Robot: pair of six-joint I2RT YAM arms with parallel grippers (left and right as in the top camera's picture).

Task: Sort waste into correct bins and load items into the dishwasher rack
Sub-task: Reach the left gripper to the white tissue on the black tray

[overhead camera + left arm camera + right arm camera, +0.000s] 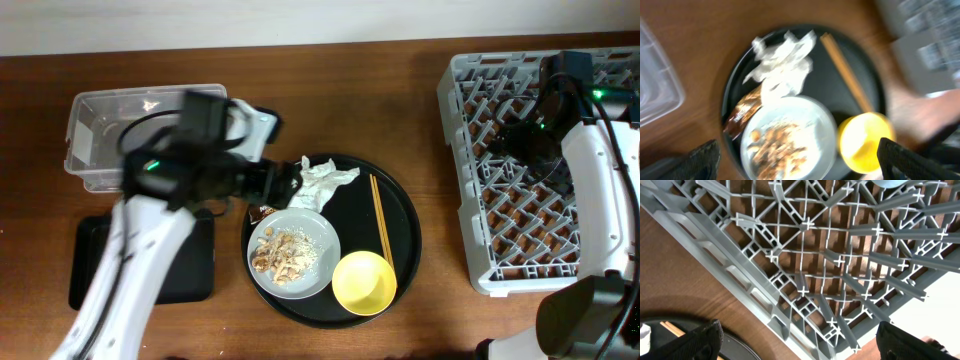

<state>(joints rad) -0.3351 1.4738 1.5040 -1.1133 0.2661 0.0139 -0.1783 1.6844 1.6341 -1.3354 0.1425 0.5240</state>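
Note:
My left gripper lowers outward past the plate to the napkin's near part [306, 197] [779, 83] beside the wrapper next, since the napkin lies over the wrapper's end.
A crumpled white napkin [322, 182] [782, 57], a brown-and-gold wrapper [260, 212] [742, 112], wooden chopsticks [381, 215] [847, 75], a yellow bowl [364, 282] [865, 140] and a pale grey plate [320, 235] [815, 117] holding food scraps [285, 255] [777, 147] lie on a round black tray. My left gripper [283, 183] [800, 167] is open and empty, hovering above the plate beside the napkin. My right gripper [520, 140] [800, 342] is open and empty over the grey dishwasher rack [480, 100] [805, 280]. The edge of a pale blue cup is in view in the rack.
The clear plastic tub [100, 140] [655, 85] stands at the back left. The shallow black rectangular tray [190, 270] lies in front of it, partly under my left arm. The round black tray [405, 215] [735, 75] [740, 347] sits mid-table, left of the rack.

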